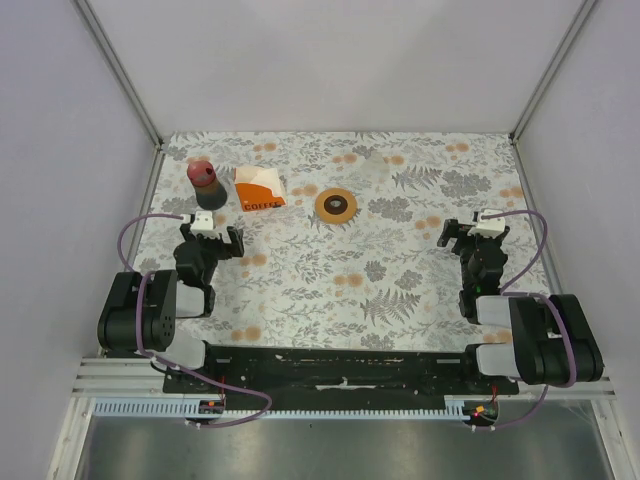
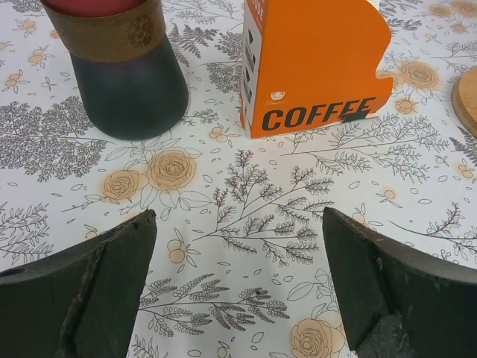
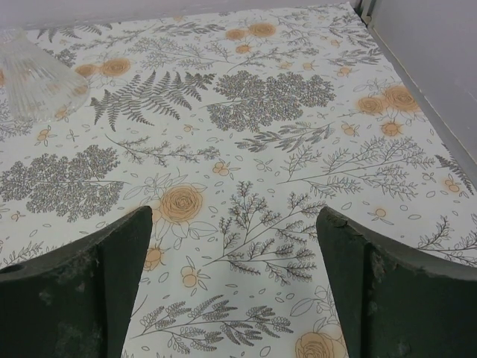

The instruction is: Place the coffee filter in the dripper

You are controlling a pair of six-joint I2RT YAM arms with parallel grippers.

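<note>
My left gripper should move up and outward next, then turn down onto the dark jar's red rim (image 1: 196,170) (image 2: 93,6), because that rim is high up beyond the open fingers.
A wooden dripper (image 1: 336,205) holder, a round tan-orange ring with a dark centre hole, stands mid-table at the back. Its rim edge shows at the right border of the left wrist view (image 2: 466,97). A pale ribbed cone, apparently the clear plastic dripper (image 3: 30,74), sits rim-down at the top left of the right wrist view. It is faint in the top view (image 1: 372,164), behind and right of the dripper holder. My left gripper (image 1: 212,240) (image 2: 238,224) is open and empty, near the left side. My right gripper (image 1: 472,243) (image 3: 233,216) is open and empty, on the right side, far from the dripper.
An orange and white pack marked COFFEE (image 1: 259,188) (image 2: 313,67) stands left of the dripper holder. A dark jar with a red top (image 1: 203,180) (image 2: 123,67) stands left of the pack. Grey walls and metal rails (image 1: 150,210) bound the floral table.
</note>
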